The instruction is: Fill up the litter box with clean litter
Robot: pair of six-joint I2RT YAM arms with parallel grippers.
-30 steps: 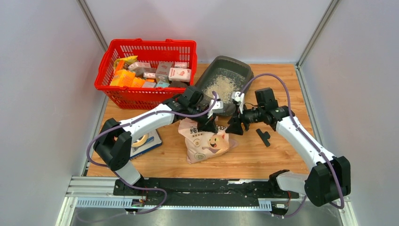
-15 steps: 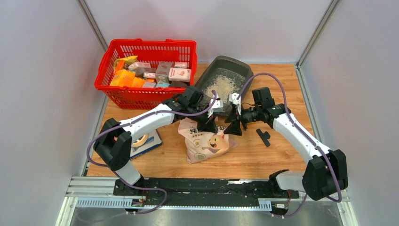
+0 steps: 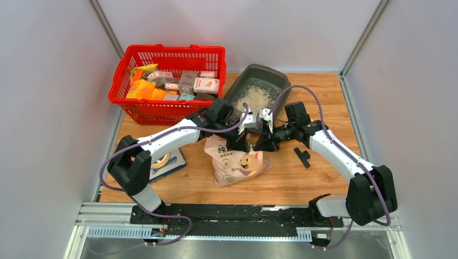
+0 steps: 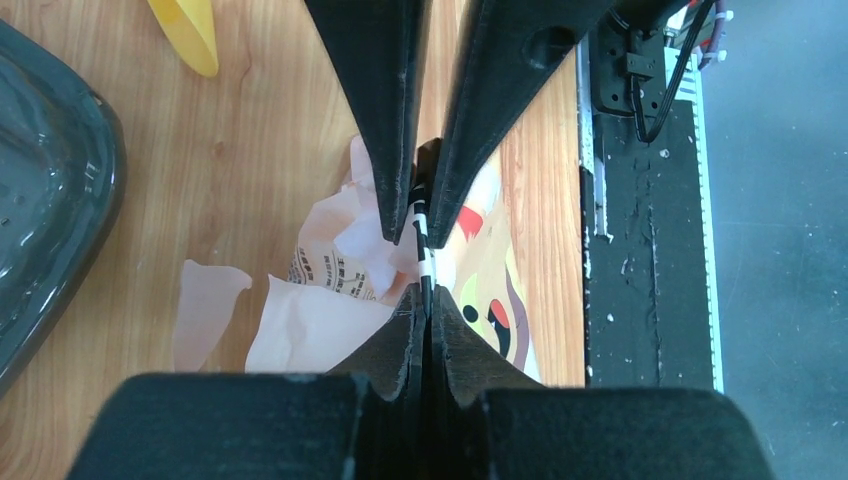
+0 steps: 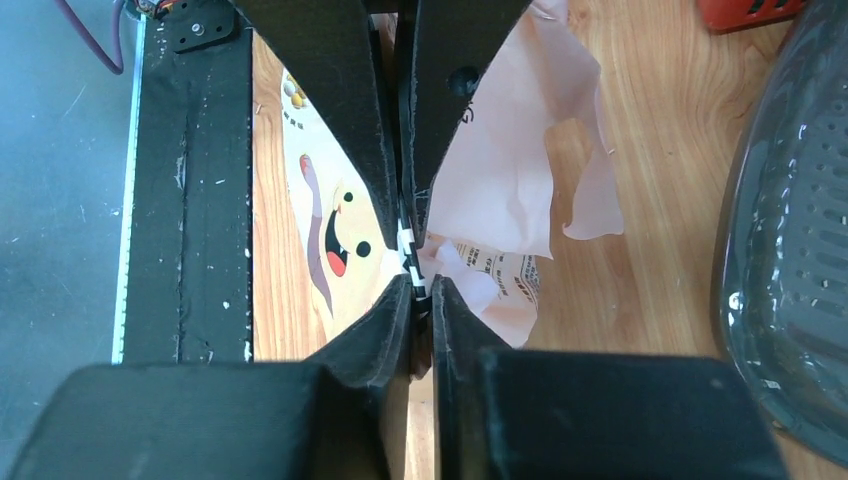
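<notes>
Next, my right gripper first opens and moves off the bag, to then lower onto the black clip and the end of its long bar. My left gripper holds the piece of the bag.
The dark grey litter box (image 3: pixel 273 81) stands at the back centre with a patch of pale litter (image 3: pixel 253 99) in it. Its rim shows in the left wrist view (image 4: pixel 45 200) and the right wrist view (image 5: pixel 790 250). The pink-beige cat bag (image 3: pixel 235 164) lies in front of it, top crumpled open. My left gripper (image 3: pixel 241 143) and right gripper (image 3: pixel 258 144) meet tip to tip over the bag's top. Each is shut on a thin black-and-white strip (image 4: pixel 424 245) there, left (image 4: pixel 428 300) from one end, right (image 5: pixel 420 290) from the other.
A red basket (image 3: pixel 121 81) full of packets stands at the back left. A yellow scoop (image 4: pixel 190 30) lies on the wood near the litter box. A small black part (image 3: pixel 302 156) lies to the right of the bag. A tape roll on a flat box (image 3: pixel 164 162) sits at the left.
My right gripper has moved left, up against the left gripper at the bag's top. The left arm and the bag have barely moved.
</notes>
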